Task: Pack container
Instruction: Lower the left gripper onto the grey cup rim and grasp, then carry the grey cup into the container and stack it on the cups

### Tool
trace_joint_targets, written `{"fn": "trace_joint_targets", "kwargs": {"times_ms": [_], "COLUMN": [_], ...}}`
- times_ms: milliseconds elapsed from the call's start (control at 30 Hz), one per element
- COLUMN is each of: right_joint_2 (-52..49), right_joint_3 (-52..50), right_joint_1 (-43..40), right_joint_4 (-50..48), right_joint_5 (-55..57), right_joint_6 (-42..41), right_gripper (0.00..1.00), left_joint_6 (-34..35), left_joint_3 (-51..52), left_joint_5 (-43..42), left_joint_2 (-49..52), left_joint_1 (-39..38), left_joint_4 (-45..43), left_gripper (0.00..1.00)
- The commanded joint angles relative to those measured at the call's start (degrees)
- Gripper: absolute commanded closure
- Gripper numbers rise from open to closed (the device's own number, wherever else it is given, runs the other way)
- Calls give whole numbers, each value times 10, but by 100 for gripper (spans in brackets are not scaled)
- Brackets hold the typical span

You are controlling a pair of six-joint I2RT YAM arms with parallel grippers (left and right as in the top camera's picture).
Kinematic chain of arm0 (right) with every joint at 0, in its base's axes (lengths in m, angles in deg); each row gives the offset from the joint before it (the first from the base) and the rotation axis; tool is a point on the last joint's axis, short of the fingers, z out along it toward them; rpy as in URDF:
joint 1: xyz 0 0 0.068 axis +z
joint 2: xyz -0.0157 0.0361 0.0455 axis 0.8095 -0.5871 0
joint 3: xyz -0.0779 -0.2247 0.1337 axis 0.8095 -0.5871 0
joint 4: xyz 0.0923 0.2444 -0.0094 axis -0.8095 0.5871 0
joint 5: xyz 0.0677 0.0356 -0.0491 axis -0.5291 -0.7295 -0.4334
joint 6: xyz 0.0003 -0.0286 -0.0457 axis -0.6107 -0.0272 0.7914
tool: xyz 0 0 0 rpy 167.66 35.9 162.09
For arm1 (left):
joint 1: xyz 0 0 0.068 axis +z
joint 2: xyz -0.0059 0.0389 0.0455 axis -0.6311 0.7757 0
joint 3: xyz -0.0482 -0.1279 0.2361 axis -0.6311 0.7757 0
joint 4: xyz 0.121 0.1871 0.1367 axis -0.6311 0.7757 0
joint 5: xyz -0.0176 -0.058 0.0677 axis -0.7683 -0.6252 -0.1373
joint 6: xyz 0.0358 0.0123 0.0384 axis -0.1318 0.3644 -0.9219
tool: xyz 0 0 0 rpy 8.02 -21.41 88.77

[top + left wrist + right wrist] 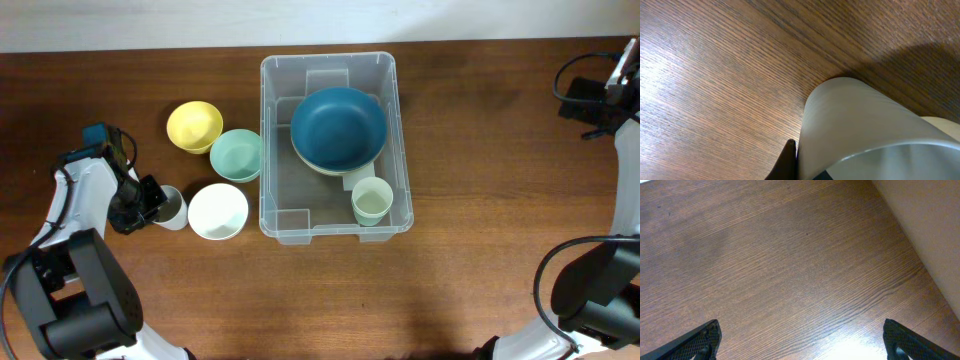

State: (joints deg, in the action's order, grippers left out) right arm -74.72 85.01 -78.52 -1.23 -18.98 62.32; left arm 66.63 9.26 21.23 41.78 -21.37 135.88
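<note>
I should lift my left gripper, move it to the right in the overhead view and lower the grey cup [173, 208] into the pale green cup's opening [372, 194], since that green cup is open.
The clear container [268, 150] stands mid-table. It holds a dark blue bowl [338, 128] stacked on a cream bowl and a pale green cup [372, 201] in its near right corner. My left gripper [148, 203] is at the left, closed on a grey cup [173, 208] beside the white bowl. In the left wrist view one dark finger [789, 159] presses the outer wall of the cup [860, 125]; the tip of the other finger shows inside it. My right gripper [600, 100] is open and empty over bare wood at the far right [802, 335].
A yellow bowl [194, 126], a mint bowl [236, 154] and a white bowl [218, 211] sit just left of the container. A pale wall [930, 225] borders the table by the right gripper. Cables hang near the right arm.
</note>
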Motion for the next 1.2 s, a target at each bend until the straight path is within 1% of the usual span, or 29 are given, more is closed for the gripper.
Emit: {"fn": "trace_joint_targets", "kwargs": {"times_ms": [0, 133, 200, 333, 433, 533, 700, 867, 933, 1033, 1167], "right_joint_2": [14, 14, 14, 14, 14, 14, 14, 14, 14, 14, 14], "right_joint_3": [9, 9, 9, 9, 9, 9, 9, 9, 9, 9, 9], "right_joint_1": [-3, -3, -3, -3, -3, -3, -3, -3, -3, -3, -3], "right_joint_4": [0, 0, 0, 0, 0, 0, 0, 0, 0, 0, 0], "right_joint_5": [1, 1, 1, 1, 1, 1, 1, 1, 1, 1, 1], "right_joint_6": [-7, -7, -7, -7, -7, -7, -7, -7, -7, -7, -7], "right_gripper": [1, 1, 1, 1, 1, 1, 1, 1, 1, 1, 1], "left_joint_6": [2, 2, 1, -9, -16, -31, -39, -105, -110, -110, -110], "left_joint_3": [1, -32, -65, -130, -173, -196, -199, -199, -199, -199, -199], "left_joint_5": [9, 15, 7, -47, -97, -127, -137, -134, -118, -71, -31], "left_joint_2": [-16, -36, -54, -91, -112, -120, -117, -105, -94, -77, -52], "left_joint_1": [0, 0, 0, -14, -47, -106, -238, -378, -430, -489, -536], "left_joint_4": [-5, -5, -5, -12, -26, -43, -89, -137, -152, -160, -148], "left_gripper": [99, 99, 99, 99, 99, 99, 99, 100, 99, 99, 99]}}
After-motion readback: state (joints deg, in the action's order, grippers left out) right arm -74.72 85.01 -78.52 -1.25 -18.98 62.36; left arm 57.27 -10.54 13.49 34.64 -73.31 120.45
